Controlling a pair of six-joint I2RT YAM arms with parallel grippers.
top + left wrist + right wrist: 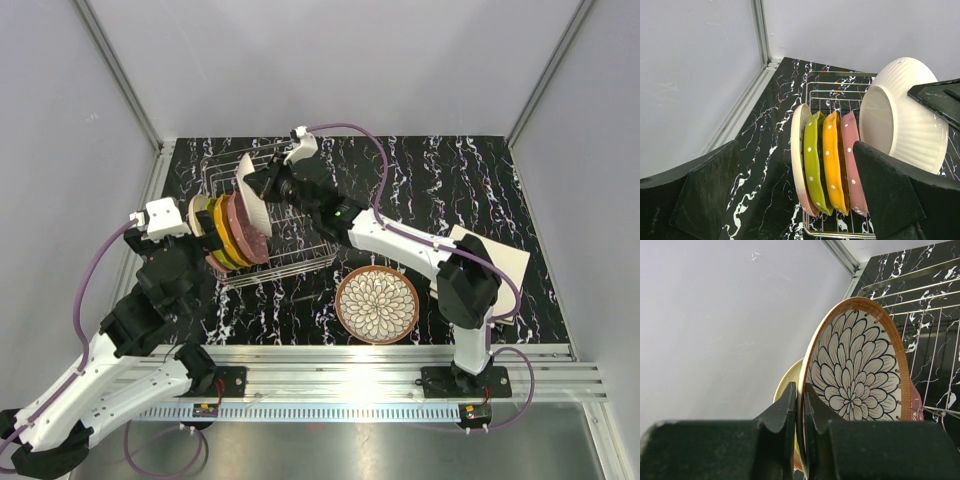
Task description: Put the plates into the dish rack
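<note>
My right gripper lowers the petal-patterned plate into the rack slot [274, 238] beside the pink plate next and lets go of its rim. The plate still hangs above the wires.
The wire dish rack [300, 235] stands at the back left of the table. A cream plate [800, 150], a lime-green plate [814, 160], an orange plate [834, 160] and a pink plate [852, 165] stand on edge at its left end. My right gripper [266, 186] is shut on the rim of a brown-rimmed petal-patterned plate [857, 370]. It holds the plate on edge over the rack, just right of the pink plate; its ribbed white back [902, 115] faces the left wrist view. My left gripper [800, 200] is open and empty, just off the rack's left end [203, 232].
A second petal-patterned plate [377, 304] lies flat on the table in front of the rack. Cream squarish plates [506, 262] lie at the right, partly under my right arm. Grey walls close in the table on the left, back and right.
</note>
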